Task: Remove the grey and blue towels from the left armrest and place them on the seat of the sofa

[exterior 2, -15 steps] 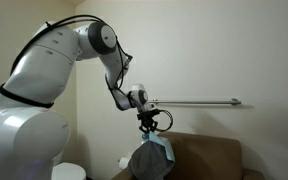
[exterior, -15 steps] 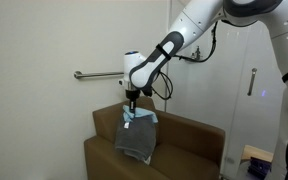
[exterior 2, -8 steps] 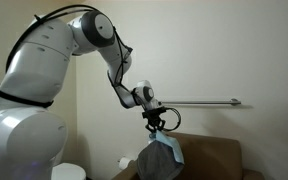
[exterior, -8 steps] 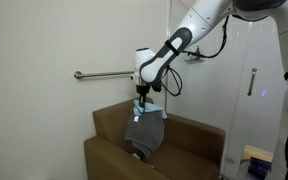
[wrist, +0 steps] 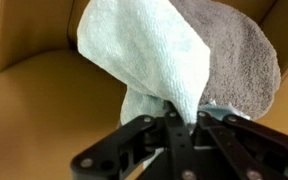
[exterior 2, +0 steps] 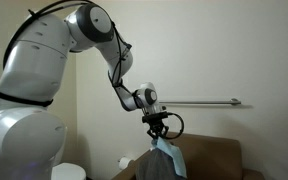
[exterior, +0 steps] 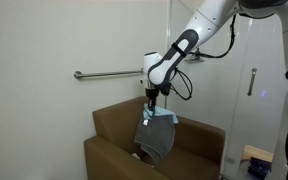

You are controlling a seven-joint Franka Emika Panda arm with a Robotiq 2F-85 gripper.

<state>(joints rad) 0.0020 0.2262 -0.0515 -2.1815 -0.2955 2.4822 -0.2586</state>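
I will next bring my gripper down over the tan seat [exterior: 171,167] and release the grey towel [exterior: 156,140] there, because both towels are still hanging high in the air.
My gripper [exterior: 151,102] is shut on the grey towel [exterior: 156,140] and the pale blue towel [exterior: 160,117] together. Both hang from it in the air above the brown sofa [exterior: 112,155]. In an exterior view the gripper [exterior 2: 156,130] holds the towels [exterior 2: 164,160] over the sofa back. In the wrist view the blue towel [wrist: 144,50] lies over the grey towel [wrist: 239,55], both bunched between the black fingers [wrist: 134,135], with the tan seat [wrist: 44,95] below.
A metal grab bar [exterior: 109,74] runs along the wall behind the sofa and also shows in an exterior view [exterior 2: 199,101]. The sofa's left armrest [exterior: 104,150] is bare. A white door [exterior: 249,90] stands at the right.
The gripper has carried both towels to the right, away from the left armrest and out over the middle of the sofa. The grip is unchanged.
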